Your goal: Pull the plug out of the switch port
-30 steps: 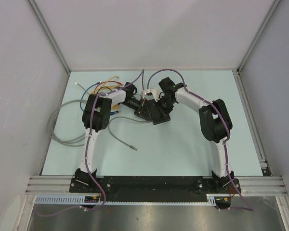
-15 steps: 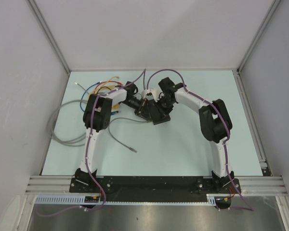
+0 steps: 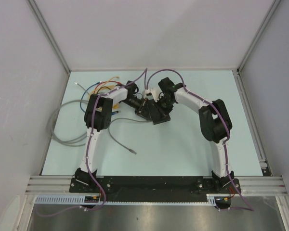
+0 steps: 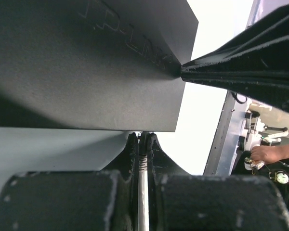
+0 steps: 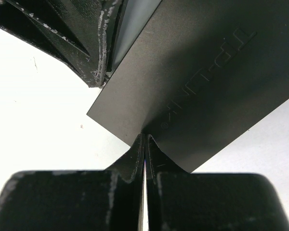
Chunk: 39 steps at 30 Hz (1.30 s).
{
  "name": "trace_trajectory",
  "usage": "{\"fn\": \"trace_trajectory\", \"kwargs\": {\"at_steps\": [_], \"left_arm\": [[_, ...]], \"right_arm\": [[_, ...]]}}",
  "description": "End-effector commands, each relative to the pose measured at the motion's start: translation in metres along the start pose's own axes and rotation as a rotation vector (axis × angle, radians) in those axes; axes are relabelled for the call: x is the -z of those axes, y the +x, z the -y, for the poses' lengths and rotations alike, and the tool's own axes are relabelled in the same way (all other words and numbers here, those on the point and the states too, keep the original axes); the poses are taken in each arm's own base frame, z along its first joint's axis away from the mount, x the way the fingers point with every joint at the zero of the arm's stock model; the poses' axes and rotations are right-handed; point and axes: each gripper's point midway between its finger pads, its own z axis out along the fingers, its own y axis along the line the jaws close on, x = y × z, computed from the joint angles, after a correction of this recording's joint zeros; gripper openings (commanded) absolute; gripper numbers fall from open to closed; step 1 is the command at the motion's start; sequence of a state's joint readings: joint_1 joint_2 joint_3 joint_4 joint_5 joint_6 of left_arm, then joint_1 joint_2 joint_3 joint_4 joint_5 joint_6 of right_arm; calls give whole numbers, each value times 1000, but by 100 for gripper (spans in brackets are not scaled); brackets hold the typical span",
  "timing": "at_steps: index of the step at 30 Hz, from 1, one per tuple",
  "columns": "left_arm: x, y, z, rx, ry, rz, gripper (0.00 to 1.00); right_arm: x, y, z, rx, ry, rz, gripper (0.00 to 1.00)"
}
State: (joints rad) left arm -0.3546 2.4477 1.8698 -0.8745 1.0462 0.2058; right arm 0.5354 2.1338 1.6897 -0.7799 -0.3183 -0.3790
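I will pull the plug clear next with my left gripper, because it is still at the switch's edge. Then I will lift it up and outward over the coloured wires to release it.
The switch [image 3: 157, 114] is a flat black box lying mid-table between both arms; its lid fills the left wrist view [image 4: 86, 62] and the right wrist view [image 5: 207, 82]. My left gripper [image 4: 143, 137] is shut on the plug [image 4: 143, 161], a grey cable with a ribbed boot that runs in under the switch's edge; the port itself is hidden. My right gripper [image 5: 144, 137] is shut with nothing in it, its tips touching the lid near a corner. From above, the left gripper [image 3: 140, 103] and right gripper [image 3: 162, 103] meet over the switch.
Loose cables lie to the left: a grey coil [image 3: 67, 130], coloured wires [image 3: 103, 86] and a grey lead with a free plug [image 3: 123, 139]. Grey walls and aluminium rails close in the table. A person's hand [image 4: 274, 154] shows beyond the table edge.
The left jaws have stayed shut on the plug's cable. The left arm has shifted slightly to the right; the right arm and the switch have stayed put.
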Motion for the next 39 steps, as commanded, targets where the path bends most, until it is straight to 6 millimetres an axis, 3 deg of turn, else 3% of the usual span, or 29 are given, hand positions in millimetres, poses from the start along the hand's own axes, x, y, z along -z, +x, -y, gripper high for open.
{"fn": "trace_trajectory", "kwargs": {"at_steps": [1,4,5,10,13,18,21,26,28,31,35,39], "left_arm": [[-7,8,-1,-97,3,1,0],[-6,4,1,-95,13,-12,0],[2,-14,3,-130,3,15,0],[18,-43,-4,-187,-55,61,0],[14,-32,-4,-170,-38,41,0],[-3,5,4,-127,19,-22,0],[0,-2,3,-137,12,-20,0],[27,-41,-4,-182,-33,47,0],[37,-47,-12,-194,-68,68,0],[37,-37,-11,-174,-42,58,0],[22,-4,-5,-90,34,15,0],[31,-19,-3,-109,33,37,0]], "right_arm": [[-32,61,-5,-18,-15,-214,0],[-32,60,-5,-18,-14,-215,0],[-32,60,-4,-18,-13,-213,0],[-32,61,-5,-19,-16,-217,0],[-32,61,-5,-17,-13,-217,0],[-33,62,-5,-18,-16,-219,0],[-35,63,-4,-21,-17,-224,0],[-35,63,-3,-26,-18,-225,0],[-36,63,-3,-24,-18,-225,0],[-36,66,-3,-27,-19,-229,0],[-38,64,-2,-26,-19,-224,0],[-39,63,-2,-32,-22,-225,0]]}}
